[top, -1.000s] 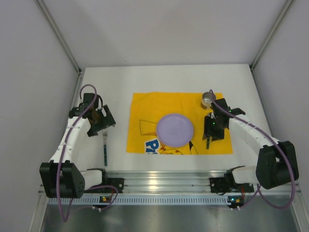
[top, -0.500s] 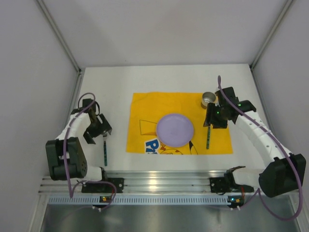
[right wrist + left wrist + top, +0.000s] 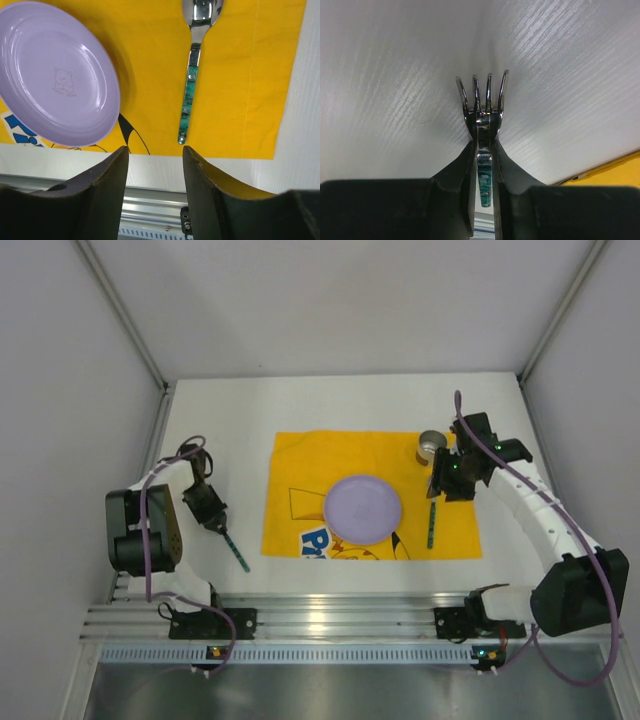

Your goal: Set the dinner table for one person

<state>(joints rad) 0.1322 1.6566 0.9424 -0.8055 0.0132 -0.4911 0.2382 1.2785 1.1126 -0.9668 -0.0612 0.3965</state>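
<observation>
I should next lift the fork over the yellow cloth with my left gripper, which should then turn and bring the fork down beside the plate.
My left gripper is shut on the neck of a green-handled fork, left of the yellow cloth on the white dinner table. In the left wrist view the fork sticks out beyond the closed gripper, tines over the white top. A lilac plate sits mid-cloth. A green-handled spoon lies to its right. My right gripper hovers open over the spoon's bowl end. The right wrist view shows the plate, the spoon and the empty gripper.
A small metal cup stands at the cloth's far right corner, just beside the right gripper. The ribbed aluminium rail runs along the near edge. Grey walls close in the table on three sides.
The left gripper has shut on the fork, whose handle has swung out to the right. The right gripper has drawn back from the spoon, which stays on the cloth.
</observation>
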